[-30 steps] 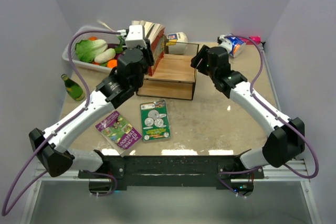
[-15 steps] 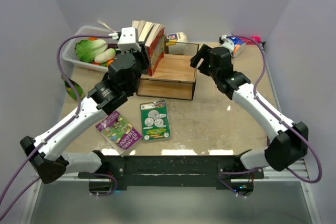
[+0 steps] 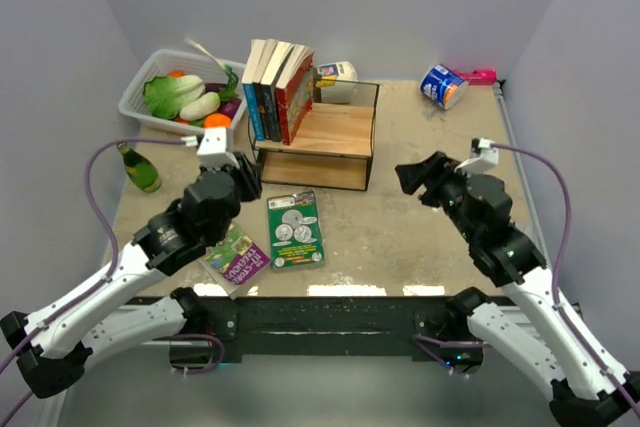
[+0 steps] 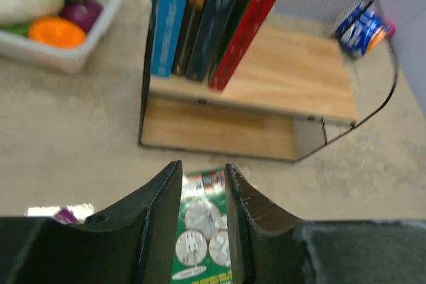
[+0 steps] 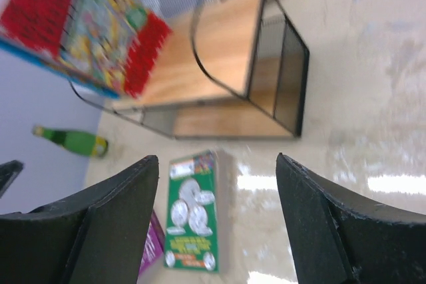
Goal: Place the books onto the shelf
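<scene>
The right gripper moves down and to the left in the top view next and closes on the green book, since the book's pale page edge faces it.
Several books (image 3: pixel 277 87) stand upright, leaning a little, on the left of the shelf's (image 3: pixel 335 132) top board; in the left wrist view a blue one (image 4: pixel 172 18) and a red one (image 4: pixel 249 24) show. A green book (image 3: pixel 296 230) lies flat on the table in front of the shelf, a purple-and-green book (image 3: pixel 233 255) to its left. My left gripper (image 3: pixel 247 175) hovers above the table left of the green book, jaws narrowly open and empty (image 4: pixel 203 167). My right gripper (image 3: pixel 408 175) is wide open and empty (image 5: pixel 216 159), right of the shelf.
A white basket (image 3: pixel 140 97) of toy vegetables stands at the back left, a green bottle (image 3: pixel 140 169) in front of it. A blue can (image 3: pixel 440 85) lies at the back right, and a white container (image 3: pixel 338 75) sits behind the shelf.
Both arms have drawn back from the shelf toward the near edge. The left gripper has come away from the standing books, its jaws narrowing slightly. The books stay on the shelf.
</scene>
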